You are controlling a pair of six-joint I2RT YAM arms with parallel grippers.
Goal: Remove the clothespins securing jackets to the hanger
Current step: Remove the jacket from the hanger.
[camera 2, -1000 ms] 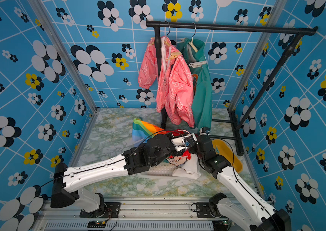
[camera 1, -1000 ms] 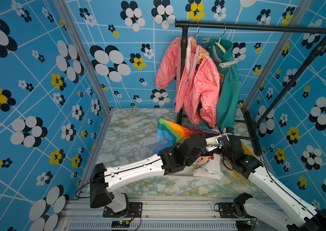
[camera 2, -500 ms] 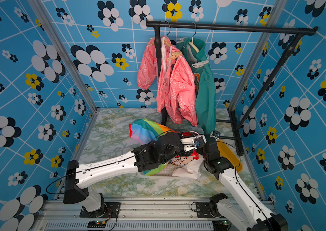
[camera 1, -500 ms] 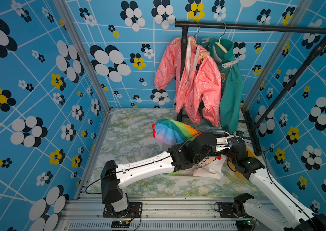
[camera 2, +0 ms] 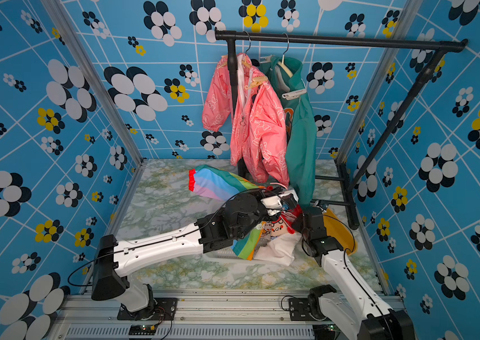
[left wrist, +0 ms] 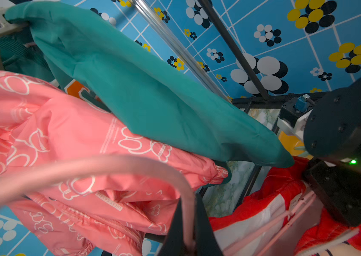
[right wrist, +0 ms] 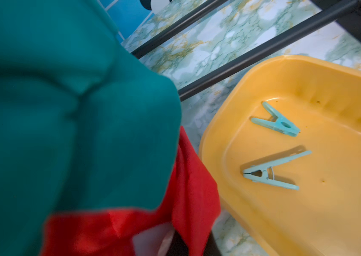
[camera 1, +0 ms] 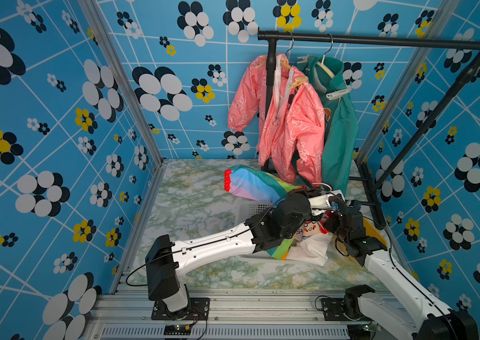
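My right gripper stays close to where it is now and releases the red trim next, since the garment already lies over the white basket.
A pink jacket (camera 1: 280, 123) and a teal jacket (camera 1: 340, 135) hang on the black rail. A tan clothespin (camera 1: 297, 81) sits on the pink jacket's shoulder, a whitish-grey clothespin (camera 1: 336, 94) on the teal one. The white jacket with red trim (camera 1: 309, 248) and rainbow sleeves lies low over a basket. My left gripper (left wrist: 189, 235) is shut on its pale pink hanger (left wrist: 108, 164). My right gripper (right wrist: 188, 243) is shut on the jacket's red trim (right wrist: 192, 188). Two pale green clothespins (right wrist: 274, 120) (right wrist: 272, 171) lie in the yellow tray (right wrist: 308, 221).
A white basket (camera 1: 250, 209) stands under the white jacket. The yellow tray (camera 1: 375, 232) sits beside the rack's black base bars (camera 1: 371, 188). The teal sleeve (right wrist: 64, 88) hangs close over my right gripper. Patterned walls close in the marble floor (camera 1: 197, 206).
Both arms have carried the white jacket and its hanger to the right, toward the rack. The rainbow sleeve has stretched out to the left. Both grips stay shut.
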